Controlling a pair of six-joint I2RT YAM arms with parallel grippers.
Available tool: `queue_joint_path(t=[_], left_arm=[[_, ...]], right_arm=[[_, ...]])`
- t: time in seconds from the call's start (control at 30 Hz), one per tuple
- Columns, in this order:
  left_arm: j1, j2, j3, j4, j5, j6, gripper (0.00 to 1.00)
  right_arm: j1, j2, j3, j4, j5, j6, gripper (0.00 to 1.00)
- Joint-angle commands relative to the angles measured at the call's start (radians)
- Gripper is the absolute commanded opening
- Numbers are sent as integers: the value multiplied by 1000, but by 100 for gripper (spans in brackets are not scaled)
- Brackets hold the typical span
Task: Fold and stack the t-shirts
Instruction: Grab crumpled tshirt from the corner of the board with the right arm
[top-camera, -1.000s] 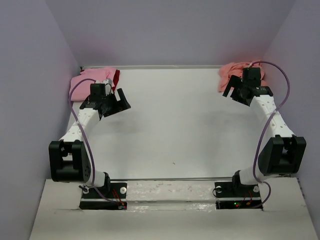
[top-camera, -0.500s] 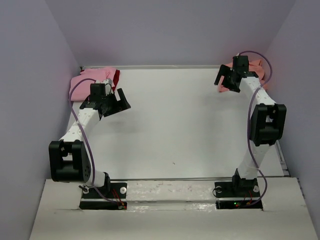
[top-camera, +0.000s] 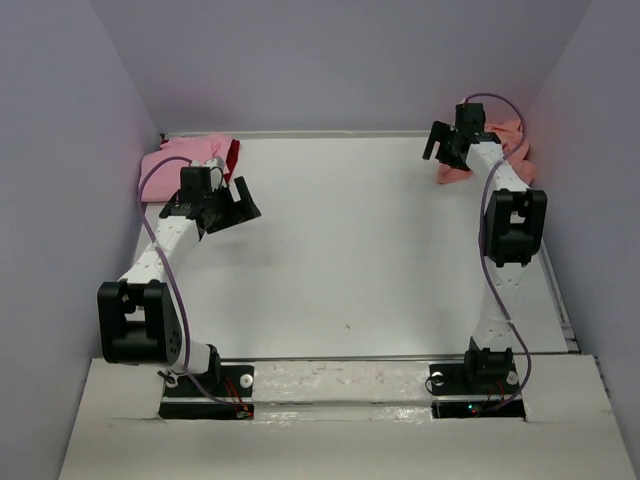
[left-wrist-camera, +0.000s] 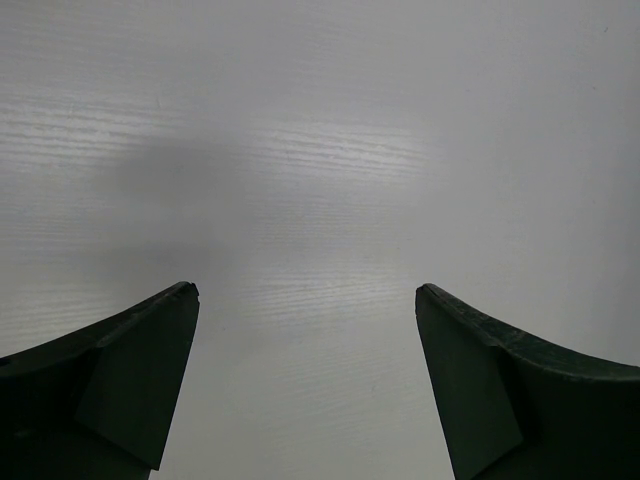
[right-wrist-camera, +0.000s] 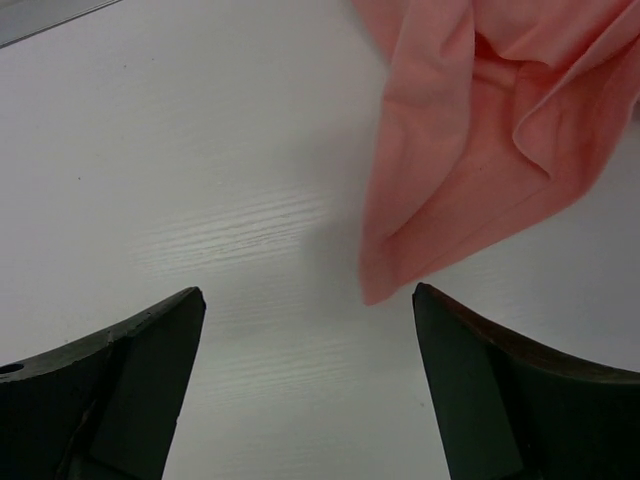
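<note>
The shirt's folded corner (top-camera: 443, 178) (right-wrist-camera: 380, 280) sticks out onto bare table below my gripper, so my right gripper will next move down and to the right in the wrist view to pinch it.
A salmon-orange t-shirt (top-camera: 512, 134) lies crumpled in the table's back right corner. My right gripper (top-camera: 438, 150) hovers open at its left edge. In the right wrist view a folded corner of this shirt (right-wrist-camera: 470, 160) hangs down to just above my right gripper (right-wrist-camera: 308, 300), nearer its right finger and between no jaws. A lighter pink t-shirt (top-camera: 172, 160) is heaped in the back left corner, with dark red cloth (top-camera: 233, 154) at its right side. My left gripper (top-camera: 242, 205) is fully open, a little in front of that heap, over bare table (left-wrist-camera: 320, 150), with nothing between its fingers (left-wrist-camera: 130, 370).
The white table (top-camera: 350, 250) is boxed in by lilac walls on the left, back and right. The right arm's upright elbow link (top-camera: 512, 225) stands near the right wall. Both arm bases sit at the near edge.
The right arm has stretched toward the back, carrying its open gripper back and left to the salmon shirt's left edge. The left arm has not moved.
</note>
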Motion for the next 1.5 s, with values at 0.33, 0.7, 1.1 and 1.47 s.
queue_joint_path(t=[0.33,0.7,1.1,1.47], left_arm=[[-21,-26,41,-7,-8,20,99],[-21,8,55,-10,-10,18,99],[-21,20,67,-20,-19,20,99],[-21,23,67,-19,-28,18,99]], right_arm=[[-8,155,200,-59,140,-7,82],[-17,181,142,-101,170,7,77],[-17,218,138,-102,120,15,31],[8,165,142,-116,-63,4,0]])
